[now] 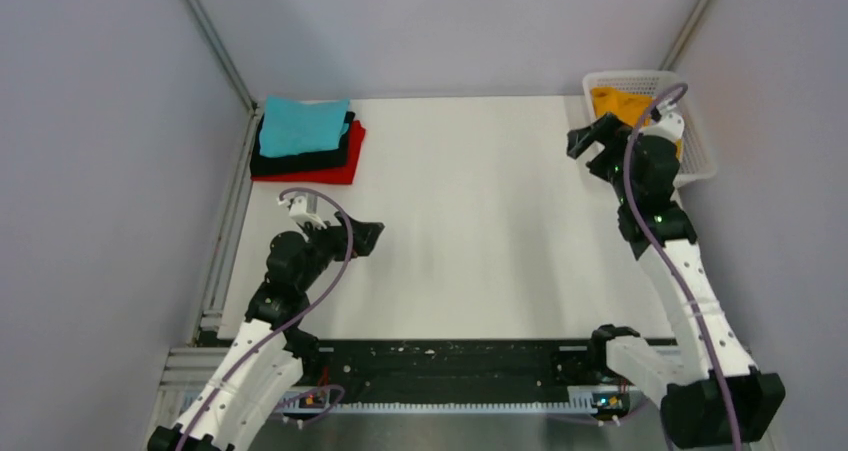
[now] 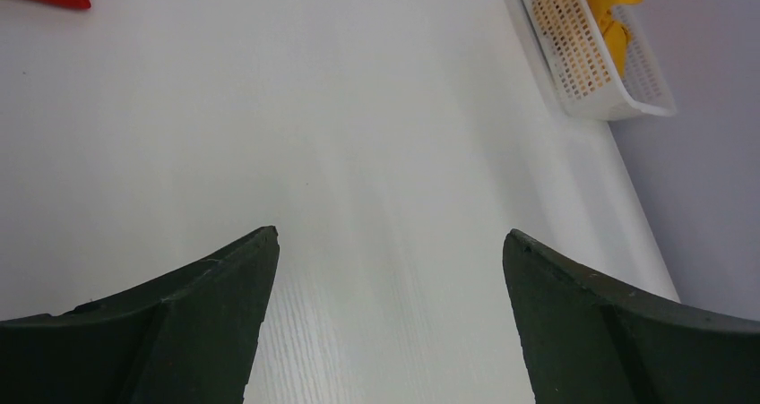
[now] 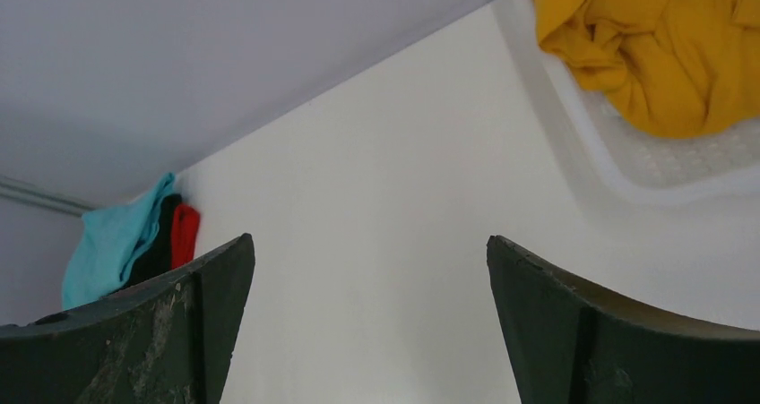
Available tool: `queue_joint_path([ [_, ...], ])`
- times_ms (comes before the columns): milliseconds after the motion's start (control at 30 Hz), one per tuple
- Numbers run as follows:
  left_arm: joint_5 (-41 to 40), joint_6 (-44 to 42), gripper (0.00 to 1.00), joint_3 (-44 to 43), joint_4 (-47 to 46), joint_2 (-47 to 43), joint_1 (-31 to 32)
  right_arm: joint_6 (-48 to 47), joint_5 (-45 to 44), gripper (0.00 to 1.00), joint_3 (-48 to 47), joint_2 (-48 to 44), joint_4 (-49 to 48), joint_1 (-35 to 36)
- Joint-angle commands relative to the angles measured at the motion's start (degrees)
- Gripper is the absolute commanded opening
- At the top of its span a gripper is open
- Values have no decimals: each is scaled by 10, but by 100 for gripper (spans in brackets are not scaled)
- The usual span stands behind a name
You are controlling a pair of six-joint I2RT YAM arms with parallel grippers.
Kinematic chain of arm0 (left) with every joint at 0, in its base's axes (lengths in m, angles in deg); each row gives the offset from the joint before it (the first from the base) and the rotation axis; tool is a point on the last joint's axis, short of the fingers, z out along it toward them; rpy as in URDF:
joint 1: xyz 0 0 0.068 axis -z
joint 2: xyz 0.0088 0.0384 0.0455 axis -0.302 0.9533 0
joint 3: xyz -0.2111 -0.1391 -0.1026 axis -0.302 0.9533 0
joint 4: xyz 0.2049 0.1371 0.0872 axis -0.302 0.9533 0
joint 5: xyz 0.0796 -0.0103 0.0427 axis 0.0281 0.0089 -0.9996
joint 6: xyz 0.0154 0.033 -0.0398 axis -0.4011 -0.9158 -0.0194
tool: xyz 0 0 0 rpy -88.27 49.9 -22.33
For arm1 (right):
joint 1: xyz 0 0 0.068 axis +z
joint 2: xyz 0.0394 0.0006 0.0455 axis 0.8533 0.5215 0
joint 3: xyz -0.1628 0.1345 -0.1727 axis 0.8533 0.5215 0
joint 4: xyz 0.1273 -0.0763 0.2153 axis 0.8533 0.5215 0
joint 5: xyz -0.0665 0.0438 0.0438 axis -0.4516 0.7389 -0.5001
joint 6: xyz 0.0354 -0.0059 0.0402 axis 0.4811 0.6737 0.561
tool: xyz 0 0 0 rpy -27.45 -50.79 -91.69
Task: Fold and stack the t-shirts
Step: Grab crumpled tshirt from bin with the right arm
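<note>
The mustard-orange t-shirt's far edge point(image 1: 606, 95) lies outward of my right gripper and below it, so next I need to reach the gripper outward over the basket point(image 1: 700, 161) and lower it onto that edge to close.
A stack of folded t-shirts lies at the table's far left corner: teal point(image 1: 303, 124) on top, black point(image 1: 335, 154) under it, red point(image 1: 340, 170) at the bottom. The stack also shows in the right wrist view point(image 3: 116, 243). The mustard-orange t-shirt point(image 1: 616, 102) lies crumpled in a white basket point(image 1: 700, 161) at the far right; it shows in the right wrist view point(image 3: 663, 46) and the left wrist view point(image 2: 609, 1). My left gripper point(image 1: 370, 235) is open and empty over the table's left side. My right gripper point(image 1: 583, 139) is open and empty just left of the basket.
The white table top point(image 1: 470, 211) lies between grey walls on three sides. A metal rail point(image 1: 225, 241) runs along the left edge. The arm bases sit on a black strip point(image 1: 450, 366) at the near edge.
</note>
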Motion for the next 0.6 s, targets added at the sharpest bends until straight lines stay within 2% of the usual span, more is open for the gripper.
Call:
queue_joint_path([
  [0, -14, -13, 99, 3, -19, -11, 0, -64, -76, 99, -120, 128, -51, -25],
  [233, -46, -18, 99, 2, -16, 1, 0, -106, -64, 99, -282, 351, -46, -122],
  [367, -54, -21, 99, -6, -14, 33, 0, -137, -35, 99, -417, 512, -10, -127],
  [567, -61, -28, 99, -16, -8, 62, -1, -127, -51, 96, -621, 707, 30, -129],
])
